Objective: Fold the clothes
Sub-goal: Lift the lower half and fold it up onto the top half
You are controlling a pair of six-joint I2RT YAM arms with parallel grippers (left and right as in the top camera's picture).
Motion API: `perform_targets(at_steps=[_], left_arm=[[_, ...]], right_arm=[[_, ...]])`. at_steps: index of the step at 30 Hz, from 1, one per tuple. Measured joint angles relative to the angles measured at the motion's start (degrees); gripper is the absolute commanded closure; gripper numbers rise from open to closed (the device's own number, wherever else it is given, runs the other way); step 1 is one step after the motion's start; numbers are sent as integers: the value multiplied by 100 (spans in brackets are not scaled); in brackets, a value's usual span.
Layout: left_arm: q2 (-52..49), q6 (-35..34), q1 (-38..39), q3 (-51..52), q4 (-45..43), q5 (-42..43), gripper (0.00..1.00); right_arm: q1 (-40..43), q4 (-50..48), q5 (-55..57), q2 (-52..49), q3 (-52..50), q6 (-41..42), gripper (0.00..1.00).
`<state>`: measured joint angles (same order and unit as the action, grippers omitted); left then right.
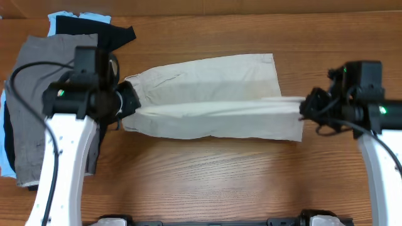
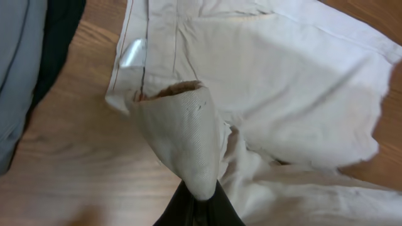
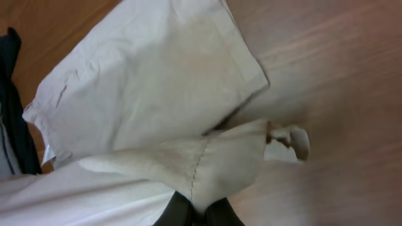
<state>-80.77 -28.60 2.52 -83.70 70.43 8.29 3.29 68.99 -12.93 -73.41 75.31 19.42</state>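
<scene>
I should bring my left gripper outward and down to release the waistband end at the far corner by the pile, which lies outward of it.
Light beige khaki shorts [image 1: 207, 94] lie across the middle of the wooden table, pulled taut into a ridge between my two grippers. My left gripper [image 1: 129, 103] is shut on the waistband end; in the left wrist view the pinched cloth [image 2: 188, 144] rises from the fingers [image 2: 201, 204]. My right gripper [image 1: 304, 107] is shut on the leg-hem end; in the right wrist view the seamed fold [image 3: 207, 160] sits in the fingers [image 3: 201, 210]. Both ends are raised well off the table.
A pile of other clothes sits at the far left: grey shorts [image 1: 31, 107], a black piece [image 1: 94, 31] and a light-blue piece [image 1: 63, 16]. The grey and black cloth also show in the left wrist view [image 2: 25, 63]. Bare wood lies in front of the shorts.
</scene>
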Motion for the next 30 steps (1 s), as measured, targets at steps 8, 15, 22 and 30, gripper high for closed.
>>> perform_targets(at_steps=[8,15,22,30], left_arm=[[-883,-872,46,20,-730,-704,96],[-1687,-1187,90,22,-2000,-1099,96],[-2448,-1200,90,39,-3051,-1202,95],[-3029,-1202,48,44,-3668,-1917,16]], right_arm=[[-57,-1884,-387,-1298,2,-168,96],[-76,-2953,-529,-2455,2,-168,96],[-79,-3950,-562,-3182,2,-166,96],[-118,-4771,-85,-3405,2,-177,0]])
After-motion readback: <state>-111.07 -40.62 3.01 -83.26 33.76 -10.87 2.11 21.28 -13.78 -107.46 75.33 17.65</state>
